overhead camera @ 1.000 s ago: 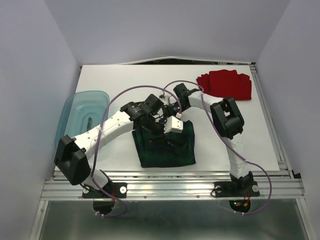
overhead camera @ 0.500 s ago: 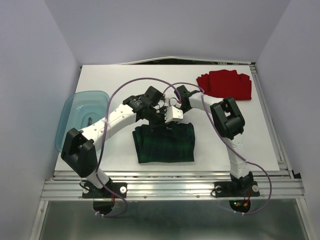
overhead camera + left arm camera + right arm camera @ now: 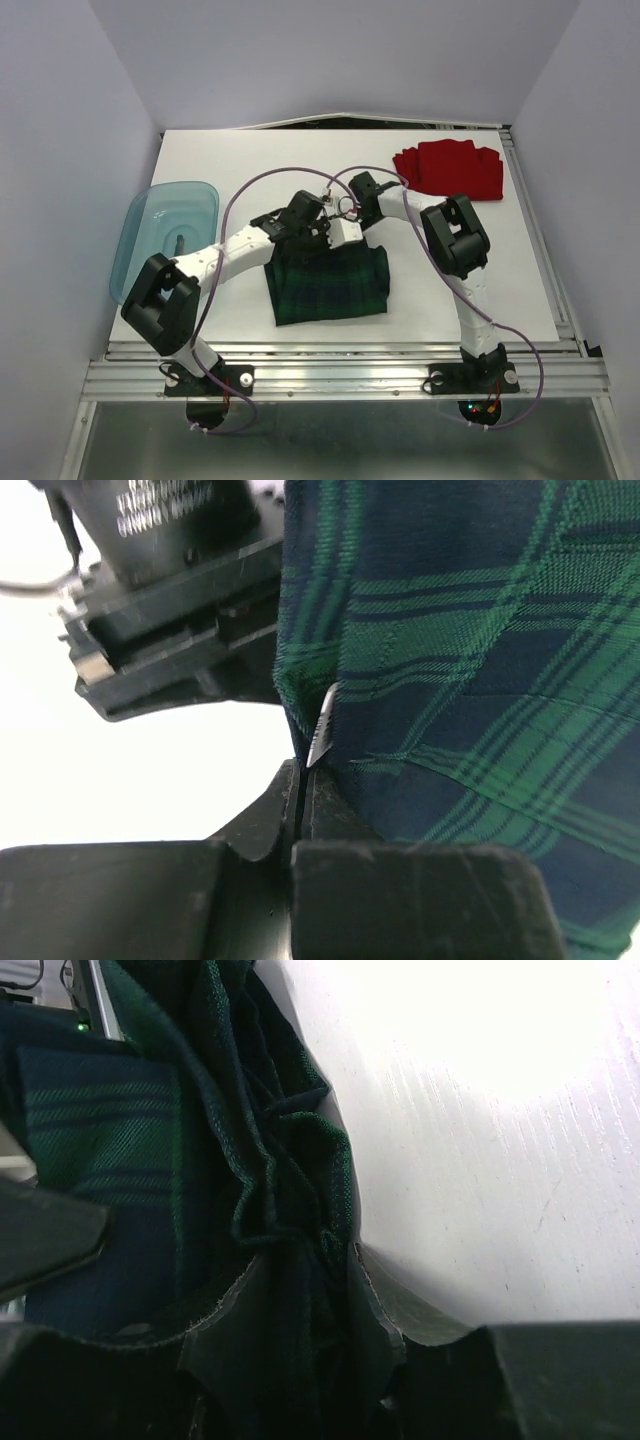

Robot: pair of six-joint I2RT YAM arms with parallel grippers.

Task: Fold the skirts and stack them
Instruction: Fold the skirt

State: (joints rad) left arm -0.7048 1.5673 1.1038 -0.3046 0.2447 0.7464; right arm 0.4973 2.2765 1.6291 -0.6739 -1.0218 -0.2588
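Observation:
I will next pull the plaid skirt's edge outward with my left gripper onto the clear tabletop there, away from the front bar, then let the skirt go.
The green-and-navy plaid skirt (image 3: 330, 287) lies folded on the white table near the front middle. Both grippers hold its far edge, side by side. My left gripper (image 3: 312, 243) is shut on the plaid cloth (image 3: 480, 680); its jaws are pressed together with the cloth edge between them. My right gripper (image 3: 340, 238) is shut on a bunched fold of the same skirt (image 3: 270, 1200). The red skirt (image 3: 450, 170) lies folded at the back right, untouched.
A translucent teal tub (image 3: 165, 235) sits at the left edge of the table (image 3: 240, 160), beside the left arm. Purple cables loop above both arms. A metal rail runs along the table's front edge.
My left gripper has moved toward the back of the table with the plaid skirt's edge. The skirt now lies flatter and more spread out.

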